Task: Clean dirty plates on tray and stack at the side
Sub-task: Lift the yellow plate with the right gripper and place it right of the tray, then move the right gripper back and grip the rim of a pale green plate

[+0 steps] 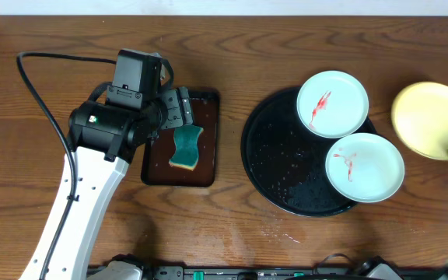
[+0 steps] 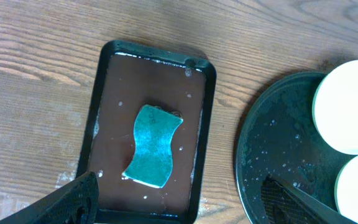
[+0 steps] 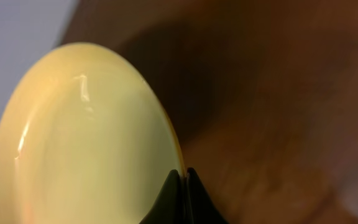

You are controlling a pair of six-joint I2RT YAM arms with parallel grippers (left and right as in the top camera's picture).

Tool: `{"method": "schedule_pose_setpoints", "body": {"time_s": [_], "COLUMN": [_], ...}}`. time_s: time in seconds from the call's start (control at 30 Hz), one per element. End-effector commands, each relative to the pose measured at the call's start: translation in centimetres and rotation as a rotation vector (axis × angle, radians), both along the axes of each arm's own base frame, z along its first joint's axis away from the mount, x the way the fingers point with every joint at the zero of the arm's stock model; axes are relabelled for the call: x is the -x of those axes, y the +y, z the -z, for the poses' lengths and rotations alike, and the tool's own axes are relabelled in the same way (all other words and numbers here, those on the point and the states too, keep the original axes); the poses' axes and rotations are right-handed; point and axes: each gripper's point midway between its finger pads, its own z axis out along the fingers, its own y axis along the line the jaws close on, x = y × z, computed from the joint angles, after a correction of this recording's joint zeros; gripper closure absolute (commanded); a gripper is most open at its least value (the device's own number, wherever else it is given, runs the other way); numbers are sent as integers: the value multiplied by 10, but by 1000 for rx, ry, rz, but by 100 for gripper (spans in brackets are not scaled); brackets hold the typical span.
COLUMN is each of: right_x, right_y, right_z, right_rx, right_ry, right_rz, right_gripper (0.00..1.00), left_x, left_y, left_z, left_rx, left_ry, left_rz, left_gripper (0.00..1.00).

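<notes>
My right gripper holds the yellow plate [image 1: 430, 119] by the plate's rim, and the plate's top side looks clean. It will lower the plate onto the bare wood below, beside the black tray, and let go of the plate's rim.
Two pale mint plates with red sauce smears sit on the right part of the round black tray [image 1: 274, 167]: one at the back [image 1: 333, 103], one at the front [image 1: 364, 166]. Both show at the right edge of the left wrist view [image 2: 348, 106]. My right gripper [image 3: 183, 175] is shut on the rim of the pale yellow plate [image 1: 430, 119], held to the right of the tray; its face looks clean [image 3: 79, 137]. My left gripper [image 2: 179, 205] is open above the small brown tray [image 1: 208, 159], empty.
A teal sponge [image 1: 185, 146] lies in the wet brown rectangular tray, also in the left wrist view [image 2: 154, 144]. Water drops speckle the black tray [image 2: 278, 162]. Bare wood table [image 1: 302, 47] surrounds both trays. A black cable [image 1: 41, 93] runs at the left.
</notes>
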Motion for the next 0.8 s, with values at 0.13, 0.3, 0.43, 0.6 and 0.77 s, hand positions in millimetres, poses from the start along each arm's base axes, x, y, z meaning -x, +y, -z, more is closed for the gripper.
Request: {"method": "schedule_pose_setpoints", "body": {"time_s": [0.13, 0.3, 0.43, 0.6, 0.77], "right_x": [27, 13, 7, -26, -33], "right_y": [-69, -75, -69, -18, 48], "right_z": [60, 78, 75, 42, 45], "right_rx": [7, 63, 86, 28, 31], "right_ry": [161, 197, 202, 51, 152], "right_rz": [260, 144, 90, -133, -377], "right_gripper": [99, 99, 53, 40, 36], "left_x": [-1, -1, -1, -1, -1], "left_y": [0, 0, 0, 0, 0], "left_z": [-4, -4, -4, -4, -4], "left_rx": [-3, -3, -3, -3, -3], "left_ry": [-12, -11, -12, -12, -12], "left_rz": [7, 6, 6, 7, 7], "left_gripper": [16, 16, 16, 16, 16]}}
